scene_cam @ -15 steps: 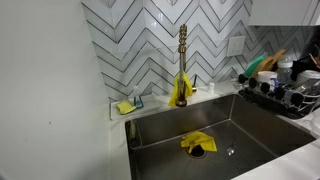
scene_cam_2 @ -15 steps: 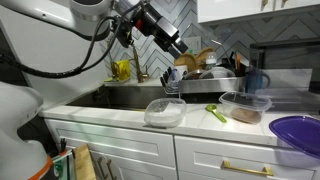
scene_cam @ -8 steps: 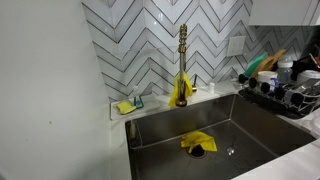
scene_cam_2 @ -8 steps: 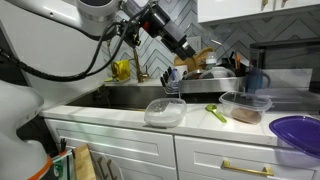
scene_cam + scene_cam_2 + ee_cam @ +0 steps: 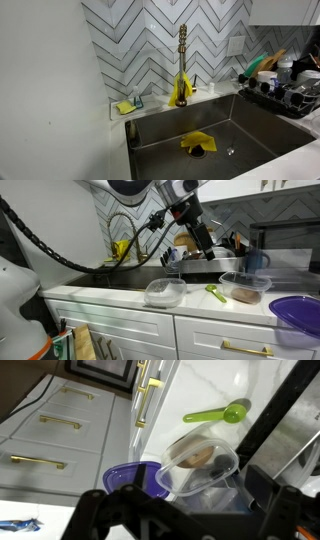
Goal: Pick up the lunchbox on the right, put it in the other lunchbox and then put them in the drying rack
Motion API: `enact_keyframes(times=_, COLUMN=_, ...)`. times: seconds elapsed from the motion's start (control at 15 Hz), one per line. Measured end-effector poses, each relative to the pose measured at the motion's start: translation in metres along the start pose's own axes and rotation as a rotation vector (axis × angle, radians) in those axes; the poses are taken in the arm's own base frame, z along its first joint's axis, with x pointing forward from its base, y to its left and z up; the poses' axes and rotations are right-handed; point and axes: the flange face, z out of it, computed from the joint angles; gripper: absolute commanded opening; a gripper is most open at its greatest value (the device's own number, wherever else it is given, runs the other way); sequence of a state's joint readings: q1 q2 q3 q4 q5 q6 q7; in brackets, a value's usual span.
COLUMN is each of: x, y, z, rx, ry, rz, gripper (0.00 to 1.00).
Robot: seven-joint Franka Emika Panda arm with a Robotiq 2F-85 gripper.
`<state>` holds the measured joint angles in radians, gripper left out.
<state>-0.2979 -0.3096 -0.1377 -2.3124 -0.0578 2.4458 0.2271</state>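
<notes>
My gripper's spread fingers should go down next, toward the purple lid and over the rim of the lunchbox [image 5: 236, 277] beside it, as that box is uncovered.
Two clear plastic lunchboxes stand on the white counter in an exterior view: one [image 5: 165, 292] near the sink, one [image 5: 245, 286] to the right with something brown inside. My gripper [image 5: 210, 252] hangs in the air above and between them, open and empty. In the wrist view the right lunchbox [image 5: 200, 465] lies below, between my spread fingers [image 5: 190, 510]. The black wire drying rack [image 5: 205, 262] full of dishes stands behind the sink; it also shows in the exterior view of the sink [image 5: 290, 95].
A green spoon [image 5: 216, 293] lies between the lunchboxes, also in the wrist view [image 5: 215, 414]. A purple lid [image 5: 297, 315] sits at the counter's right end. The faucet [image 5: 182, 60], a yellow cloth [image 5: 197, 142] and a sponge [image 5: 125, 107] are at the sink.
My arm has swung to the right, from over the sink edge to above the counter near the right lunchbox. The lunchboxes have not moved.
</notes>
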Motion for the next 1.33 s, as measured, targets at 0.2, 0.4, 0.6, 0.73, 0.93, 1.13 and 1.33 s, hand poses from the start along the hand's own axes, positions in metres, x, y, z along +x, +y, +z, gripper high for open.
enact_keyframes(times=0.2, x=0.023, y=0.012, z=0.016, rx=0.031, ry=-0.046, rz=0.051, gripper=1.00)
enact_keyframes(times=0.4, x=0.040, y=0.022, z=0.035, rx=0.069, ry=-0.072, rz=0.123, gripper=1.00)
enact_keyframes(times=0.6, x=0.051, y=0.025, z=0.059, rx=0.097, ry=-0.116, rz=0.209, gripper=1.00)
enact_keyframes(times=0.73, x=0.060, y=0.025, z=0.075, rx=0.086, ry=-0.144, rz=0.268, gripper=1.00)
enact_keyframes(times=0.93, x=0.071, y=0.021, z=0.097, rx=0.077, ry=-0.193, rz=0.353, gripper=1.00)
enact_keyframes(times=1.13, x=0.079, y=0.016, z=0.117, rx=0.070, ry=-0.234, rz=0.420, gripper=1.00)
enact_keyframes(times=1.33, x=0.084, y=0.014, z=0.137, rx=0.079, ry=-0.261, rz=0.490, gripper=1.00)
